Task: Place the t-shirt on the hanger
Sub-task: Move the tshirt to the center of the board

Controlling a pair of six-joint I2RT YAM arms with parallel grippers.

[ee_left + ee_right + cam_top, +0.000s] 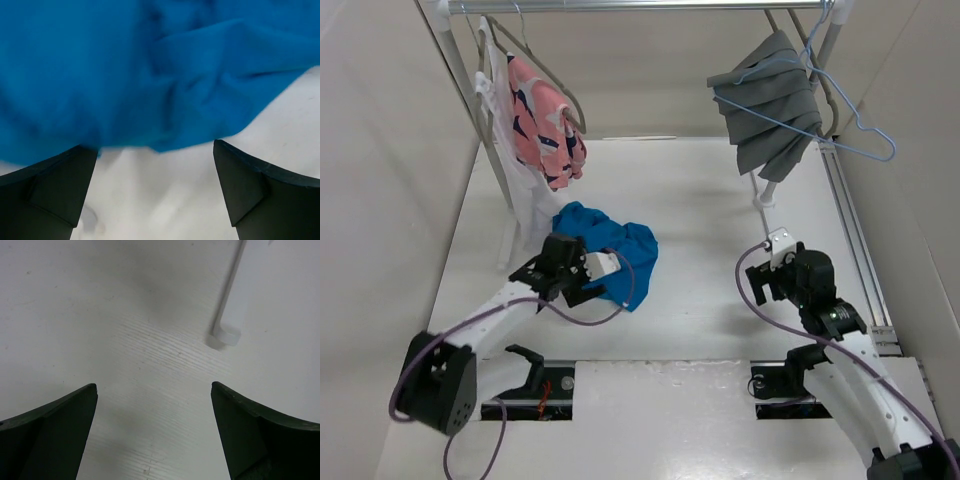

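Observation:
I will move my right gripper left in the top view next, across bare table, and down onto the crumpled t-shirt (634,246).
The bright blue t-shirt (610,245) lies crumpled on the white table, left of centre. My left gripper (610,272) is at its near edge, open and empty. In the left wrist view the t-shirt (150,70) fills the upper part, and the gripper (155,146) has its jaws wide apart over bare table just short of the cloth's edge. The thin light-blue hanger (850,125) hangs on the rail at the top right. My right gripper (775,245) is open and empty over the table, below the hanger; it also shows in the right wrist view (154,385).
A pleated grey garment (775,100) hangs beside the light-blue hanger. A pink garment with navy marks (545,115) hangs on grey-brown hangers (545,60) at the top left. A white rack leg (760,195) ends just ahead of my right gripper, its foot (227,335) on the table.

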